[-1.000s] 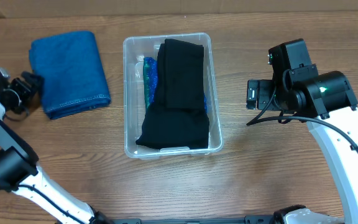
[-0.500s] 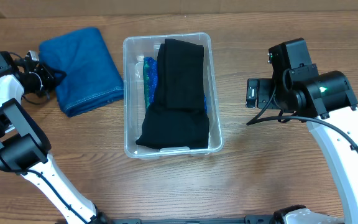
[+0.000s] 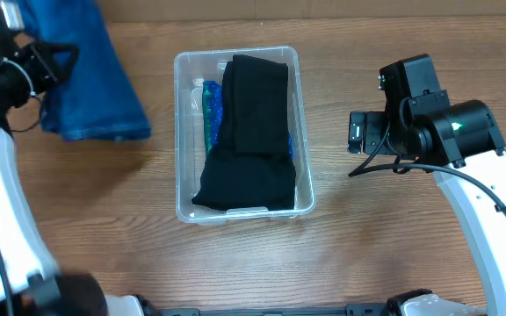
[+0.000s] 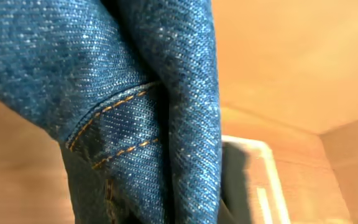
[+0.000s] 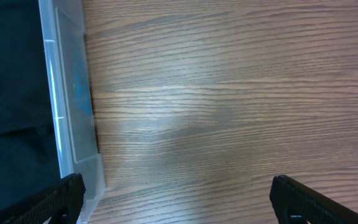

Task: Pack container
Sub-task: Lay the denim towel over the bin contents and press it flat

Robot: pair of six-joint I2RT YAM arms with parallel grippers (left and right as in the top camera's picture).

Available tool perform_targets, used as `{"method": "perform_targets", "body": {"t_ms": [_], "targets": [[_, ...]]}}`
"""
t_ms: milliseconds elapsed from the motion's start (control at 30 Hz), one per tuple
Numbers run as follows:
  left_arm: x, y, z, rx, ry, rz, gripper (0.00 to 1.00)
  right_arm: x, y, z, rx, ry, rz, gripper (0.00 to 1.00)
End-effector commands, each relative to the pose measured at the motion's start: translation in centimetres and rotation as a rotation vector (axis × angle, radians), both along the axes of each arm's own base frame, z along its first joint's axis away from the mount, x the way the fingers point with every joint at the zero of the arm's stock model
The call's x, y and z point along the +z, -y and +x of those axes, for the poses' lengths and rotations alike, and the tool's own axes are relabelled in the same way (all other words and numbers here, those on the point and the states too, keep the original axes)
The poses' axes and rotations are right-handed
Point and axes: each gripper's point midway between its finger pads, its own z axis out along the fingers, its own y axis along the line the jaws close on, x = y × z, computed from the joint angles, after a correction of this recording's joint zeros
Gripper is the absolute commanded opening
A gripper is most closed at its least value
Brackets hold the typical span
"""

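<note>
I need to move the jeans in my left gripper over the container's side next, because they hang outside the open container. Then I need to lower them onto the black garment [image 3: 251, 132].
The clear container [image 3: 303, 105] stands mid-table and holds a folded black garment [image 3: 251, 132] with a blue patterned item [image 3: 211, 110] beside it. At the far left, my left gripper [image 3: 62, 58] is shut on folded blue jeans [image 3: 90, 83], which hang lifted off the table. In the left wrist view the jeans [image 4: 135, 106] fill the frame and hide the fingers, and the container [image 4: 261, 180] is a blur behind them. My right gripper [image 5: 182, 208] stands open above bare wood, just right of the container's wall [image 5: 67, 112].
The wooden table [image 3: 393, 254] spreads around the container. The right arm's body [image 3: 446, 127] hovers over the table's right side. A back edge runs along the top of the overhead view.
My left gripper has shut on the blue jeans and raised them off the table at the far left. The right arm and the container have not moved.
</note>
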Motion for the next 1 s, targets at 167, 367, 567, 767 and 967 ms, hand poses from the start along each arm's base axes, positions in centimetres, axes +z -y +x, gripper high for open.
{"method": "perform_targets", "body": {"t_ms": [167,367,567,767,967], "targets": [[5.4,22.9,-6.1,-0.283,0.043,0.067,0.04,-0.1,0.2,-0.5,-0.005,-0.018,-0.003,1.00],[-2.5,31.6,-4.3,-0.311,-0.135,0.129,0.04,-0.2,0.3,-0.6,-0.005,-0.022,-0.004,1.00],[-9.3,33.2,-2.7,-0.292,-0.304,0.152,0.04,-0.2,0.3,-0.7,-0.005,-0.029,-0.006,1.00],[-10.6,30.4,-3.5,-0.198,-0.373,0.256,0.04,-0.2,0.3,-0.7,-0.005,-0.029,-0.007,1.00],[-12.6,20.2,-6.4,0.267,-0.544,0.534,1.00,-0.2,0.3,-0.5,-0.005,-0.021,-0.004,1.00]]}}
